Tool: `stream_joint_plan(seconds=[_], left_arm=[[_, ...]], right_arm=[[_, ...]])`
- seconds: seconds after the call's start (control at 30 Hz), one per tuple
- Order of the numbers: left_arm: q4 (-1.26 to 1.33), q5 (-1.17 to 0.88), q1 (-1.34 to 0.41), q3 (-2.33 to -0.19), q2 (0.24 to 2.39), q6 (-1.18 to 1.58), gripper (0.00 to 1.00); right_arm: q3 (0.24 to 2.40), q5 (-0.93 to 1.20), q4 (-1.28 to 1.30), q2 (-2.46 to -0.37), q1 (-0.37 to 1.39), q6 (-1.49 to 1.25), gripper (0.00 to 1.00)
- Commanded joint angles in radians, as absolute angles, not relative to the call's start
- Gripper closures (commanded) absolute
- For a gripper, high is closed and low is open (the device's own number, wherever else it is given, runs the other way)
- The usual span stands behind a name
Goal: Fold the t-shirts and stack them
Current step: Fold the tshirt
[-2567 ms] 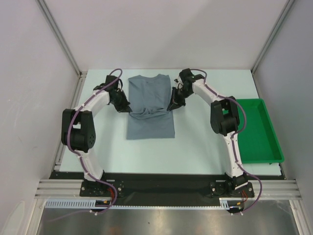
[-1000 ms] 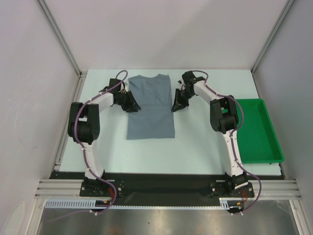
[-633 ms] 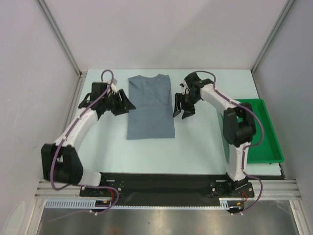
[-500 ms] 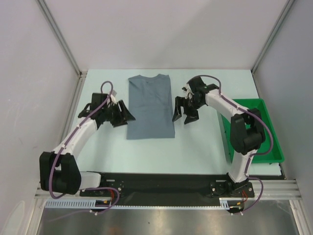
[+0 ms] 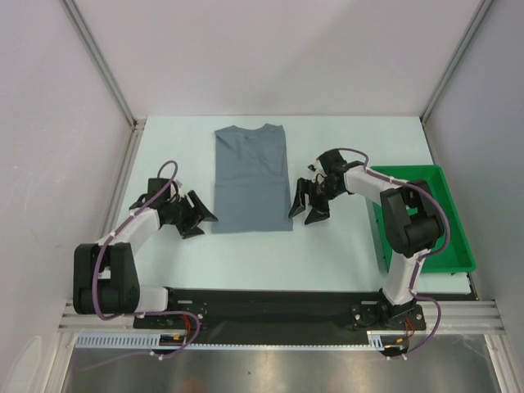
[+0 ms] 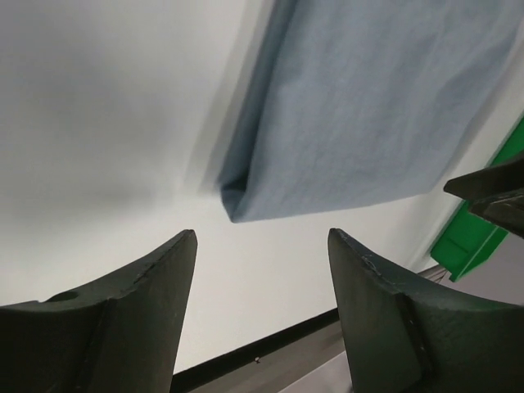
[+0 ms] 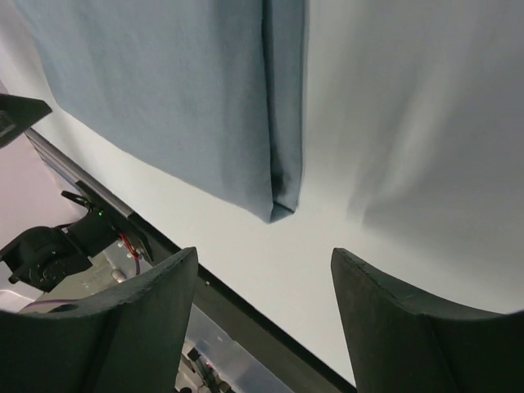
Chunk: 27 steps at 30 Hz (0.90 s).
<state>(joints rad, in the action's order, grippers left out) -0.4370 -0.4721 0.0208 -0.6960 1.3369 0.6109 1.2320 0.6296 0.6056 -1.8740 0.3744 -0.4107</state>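
I need to lower my left gripper next until its fingers are on both sides of the shirt's corner, and then close it.
One slate blue-grey t-shirt [image 5: 251,178] lies flat in the middle of the table, its sides folded in to a long narrow strip, neck at the far end. My left gripper [image 5: 201,221] is open beside the shirt's near left corner [image 6: 233,205], holding nothing. At the near right corner [image 7: 280,205] my right gripper [image 5: 304,209] is open and empty as well. In both wrist views the folded corner lies just ahead of the parted fingers, apart from them.
A green plastic tray [image 5: 426,217] sits at the table's right side, behind the right arm. White walls with metal posts close in the table's left, right and back. The black base rail [image 5: 270,304] runs along the near edge.
Both grippers have opened, let go of the shirt's sides and slid toward the near end of the shirt. The shirt now lies flat as a narrow strip.
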Motion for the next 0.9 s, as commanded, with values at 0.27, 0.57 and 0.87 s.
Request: stream_joint_plan(seconds=[0.27, 0.57, 0.87], left_arm=[[-0.376, -0.476, 0.048, -0.687, 1.463, 0.574, 0.32], [-0.317, -0.522, 0.048, -0.675, 1.551, 0.598, 0.36], [-0.331, -0.492, 0.046, -0.683, 1.558, 0.601, 0.42]], right_arm=[[1.204, 0.661, 0.479, -1.950, 0.365, -0.443, 0.41], [1.146, 0.637, 0.410, -1.921, 0.387, -0.514, 0.48], [1.140, 0.629, 0.407, -1.917, 0.385, -0.520, 0.48]])
